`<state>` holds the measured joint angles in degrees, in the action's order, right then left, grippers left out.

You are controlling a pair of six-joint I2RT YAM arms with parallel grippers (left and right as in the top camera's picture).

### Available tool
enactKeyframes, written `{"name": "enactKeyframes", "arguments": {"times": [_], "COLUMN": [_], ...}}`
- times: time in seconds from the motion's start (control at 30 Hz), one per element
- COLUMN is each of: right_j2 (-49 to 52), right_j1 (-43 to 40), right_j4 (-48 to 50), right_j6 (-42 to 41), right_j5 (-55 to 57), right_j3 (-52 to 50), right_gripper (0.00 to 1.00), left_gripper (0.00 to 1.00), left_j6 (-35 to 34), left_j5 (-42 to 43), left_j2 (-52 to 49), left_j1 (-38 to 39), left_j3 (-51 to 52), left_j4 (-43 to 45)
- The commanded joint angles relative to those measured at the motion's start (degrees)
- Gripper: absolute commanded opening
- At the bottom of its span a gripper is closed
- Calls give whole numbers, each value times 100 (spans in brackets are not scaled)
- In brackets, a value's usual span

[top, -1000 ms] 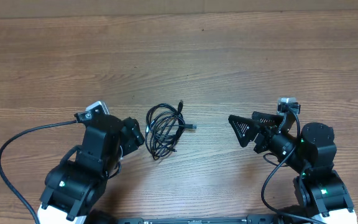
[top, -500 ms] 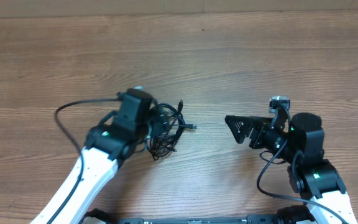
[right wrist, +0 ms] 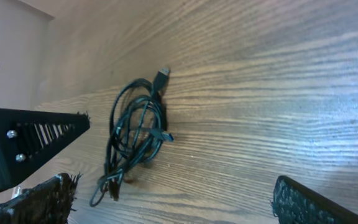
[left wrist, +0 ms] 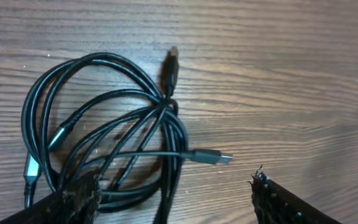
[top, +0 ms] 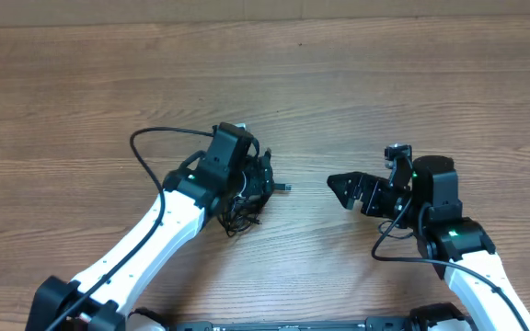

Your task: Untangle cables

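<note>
I will move my left gripper to the left in the left wrist view and lower it onto the cable loops' outer bend (left wrist: pixel 36 117), because several pieces of cable run side by side there.
A tangle of thin black cables (top: pixel 243 210) lies on the wooden table, mostly hidden under my left arm in the overhead view. In the left wrist view the cables (left wrist: pixel 110 130) form overlapping loops with a silver-tipped plug (left wrist: pixel 209 157) pointing right and another plug (left wrist: pixel 172 67) at the top. My left gripper (left wrist: pixel 176 196) is open just above the tangle, its left finger over the loops. The right wrist view shows the cables (right wrist: pixel 135 134) ahead. My right gripper (right wrist: pixel 173 199) is open and empty, to the right of the tangle (top: pixel 348 188).
The wooden table (top: pixel 385 83) stretches on all sides of the tangle. My left arm (top: pixel 155 230) crosses the table from the lower left, with a thick arm wire (top: pixel 159 136) arching above it.
My left arm has reached out to the right over the cable tangle. My right gripper has moved a little left toward it. The cables have not visibly moved.
</note>
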<state>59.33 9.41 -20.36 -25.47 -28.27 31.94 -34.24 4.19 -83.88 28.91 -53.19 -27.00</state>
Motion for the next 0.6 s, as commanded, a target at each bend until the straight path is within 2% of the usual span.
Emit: {"name": "enactKeyframes", "arguments": {"times": [0.0, 0.1, 0.2, 0.57], "right_j2": [50, 52, 52, 52], "right_j1": [-15, -15, -15, -15], "right_j4": [7, 9, 7, 11], "right_j6": [0, -2, -2, 0], "right_j5": [-48, -48, -48, -42], "right_j3": [98, 98, 98, 98], "right_gripper": [100, 100, 100, 100], "left_gripper": [75, 69, 69, 80], "left_j6": [236, 164, -114, -46], "left_j5": [-227, -481, -949, -2146], "left_j2": [-385, -629, -643, -734], "left_j1": [11, 4, -7, -13], "left_j3": [22, 22, 20, 24], "left_j4": [-20, -138, -243, -463]}}
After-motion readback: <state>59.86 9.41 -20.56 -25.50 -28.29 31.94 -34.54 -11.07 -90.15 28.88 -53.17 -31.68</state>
